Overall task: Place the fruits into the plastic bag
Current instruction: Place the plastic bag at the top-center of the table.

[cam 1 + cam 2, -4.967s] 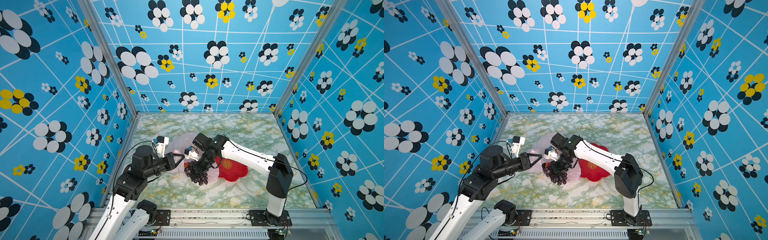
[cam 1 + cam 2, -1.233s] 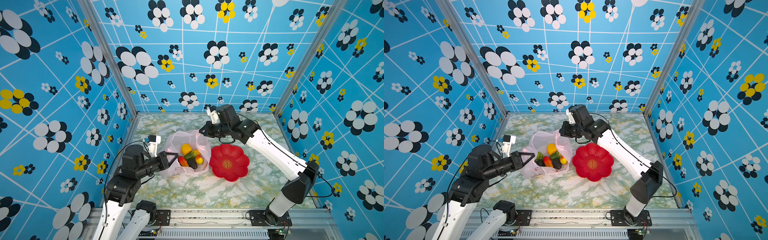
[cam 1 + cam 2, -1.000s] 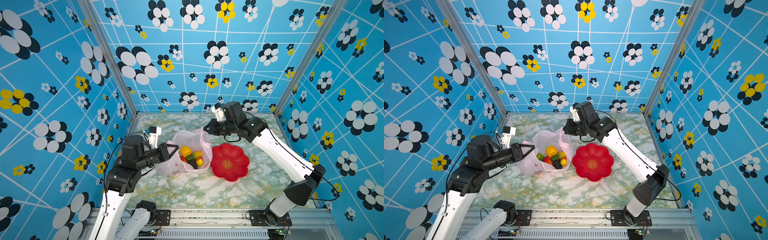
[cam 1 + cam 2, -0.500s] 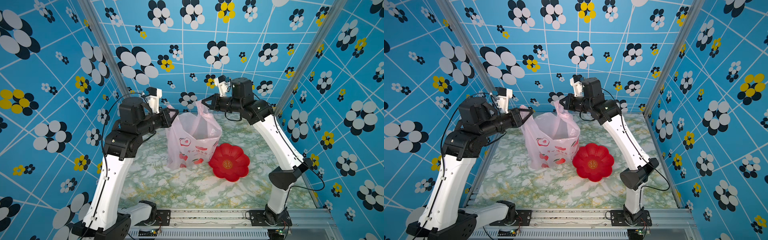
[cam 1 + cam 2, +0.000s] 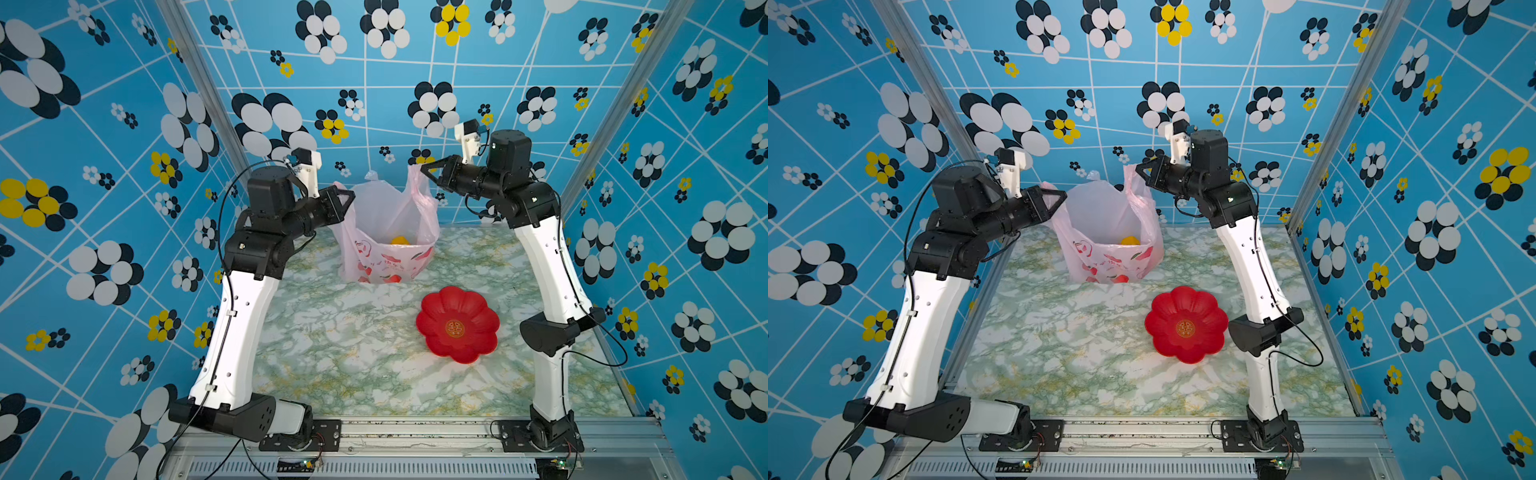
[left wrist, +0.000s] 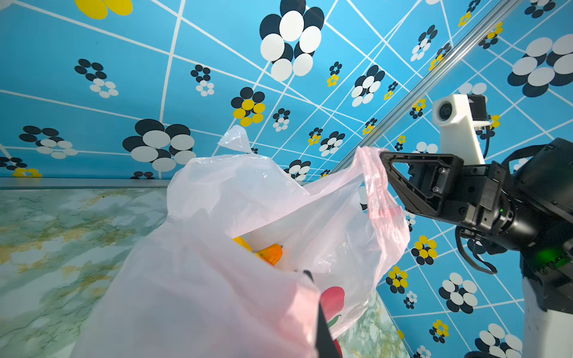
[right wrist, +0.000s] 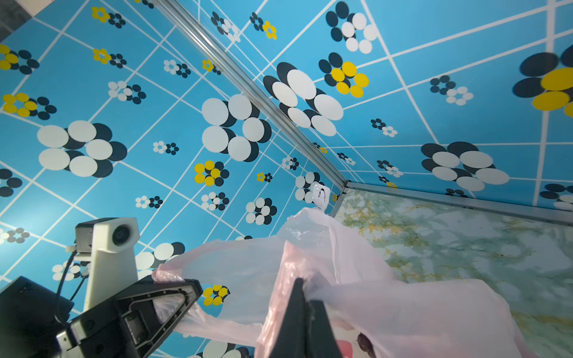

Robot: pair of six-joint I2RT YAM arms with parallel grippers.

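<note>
The marble beyond the plate (image 5: 401, 293) is below my left gripper. I will move my left gripper toward the side of the red plate and down next, then let go of the handle.
The pale-pink plastic bag (image 5: 386, 232) (image 5: 1104, 232) hangs upright and open over the back of the marble table, stretched between both grippers. My left gripper (image 5: 352, 194) (image 5: 1064, 195) (image 6: 310, 279) is shut on the bag's left handle. My right gripper (image 5: 423, 169) (image 5: 1138, 168) (image 7: 299, 282) is shut on the right handle, a little higher. Fruits lie at the bottom of the bag: a yellow one (image 5: 400, 240) (image 5: 1130, 240) shows through the mouth, a yellow-orange one (image 6: 269, 252) in the left wrist view. The others are hidden by the film.
The red flower-shaped plate (image 5: 457, 324) (image 5: 1185, 324) sits with nothing on it near the middle of the table, in front of the bag and to its right. Blue patterned walls close in the back and both sides.
A second ago the bag lay low on the table with the fruits in plain sight. Both arms have raised its handles, and the bag now hangs upright, farther back.
</note>
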